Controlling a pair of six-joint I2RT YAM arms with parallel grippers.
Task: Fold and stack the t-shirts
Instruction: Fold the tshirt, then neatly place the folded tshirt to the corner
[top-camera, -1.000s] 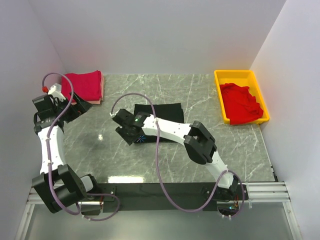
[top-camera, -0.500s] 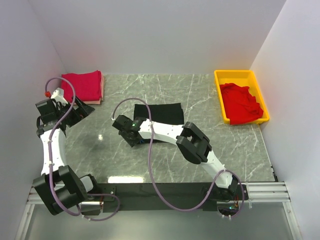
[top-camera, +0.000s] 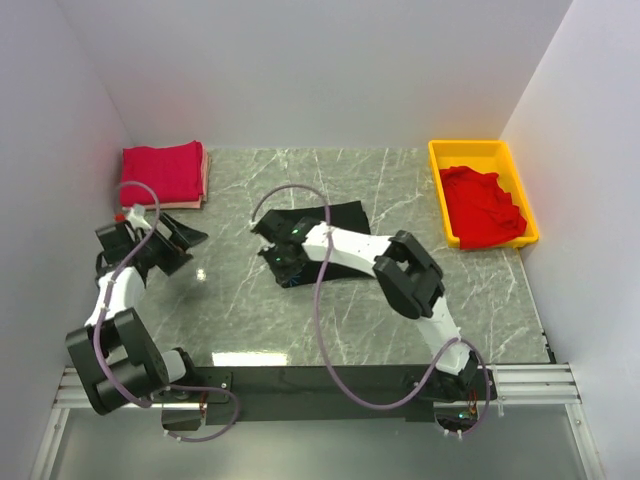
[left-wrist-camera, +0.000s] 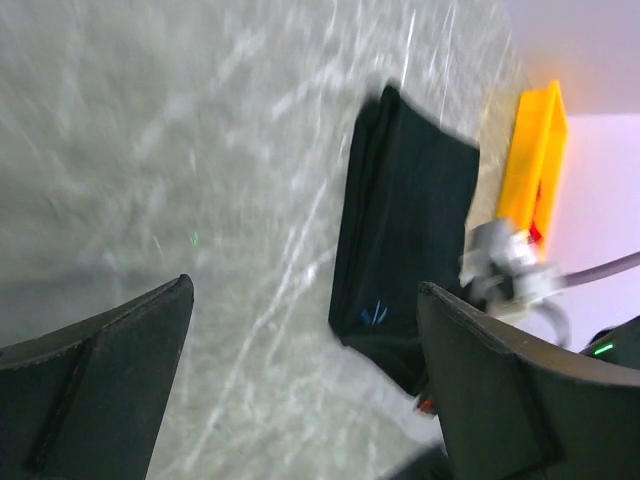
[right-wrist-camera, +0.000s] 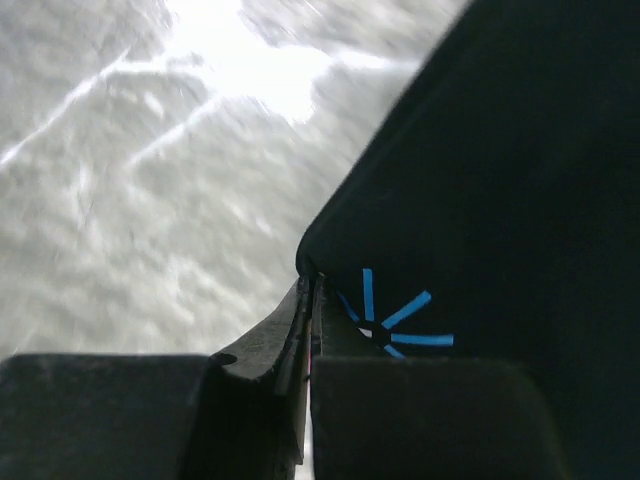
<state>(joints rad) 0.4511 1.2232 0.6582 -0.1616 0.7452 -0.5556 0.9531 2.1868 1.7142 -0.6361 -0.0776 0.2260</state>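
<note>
I will next move my open left gripper across the bare table onto the black t-shirt's nearest edge (left-wrist-camera: 358, 205), because that edge is to its right in the top view.
A folded black t-shirt (top-camera: 335, 215) with a small blue mark lies at the middle of the marble table, turned a little askew. My right gripper (top-camera: 283, 262) is at its near left corner; in the right wrist view the gripper (right-wrist-camera: 312, 285) is shut, with the edge of the black t-shirt (right-wrist-camera: 500, 150) pinched at the fingertips. My left gripper (top-camera: 190, 240) hovers wide open over bare table to the left, holding nothing; in its wrist view the gripper (left-wrist-camera: 305, 288) faces the black t-shirt (left-wrist-camera: 410, 220). A folded red t-shirt stack (top-camera: 162, 172) sits at the back left.
A yellow tray (top-camera: 470, 148) at the back right holds crumpled red t-shirts (top-camera: 483, 205); the yellow tray (left-wrist-camera: 535, 150) also shows in the left wrist view. White walls close the table on three sides. The right arm's cable loops above the black shirt.
My right gripper has closed on the black t-shirt's near left corner and moved right, and the shirt has turned askew. My left arm has swung down and toward the table's middle, still open.
</note>
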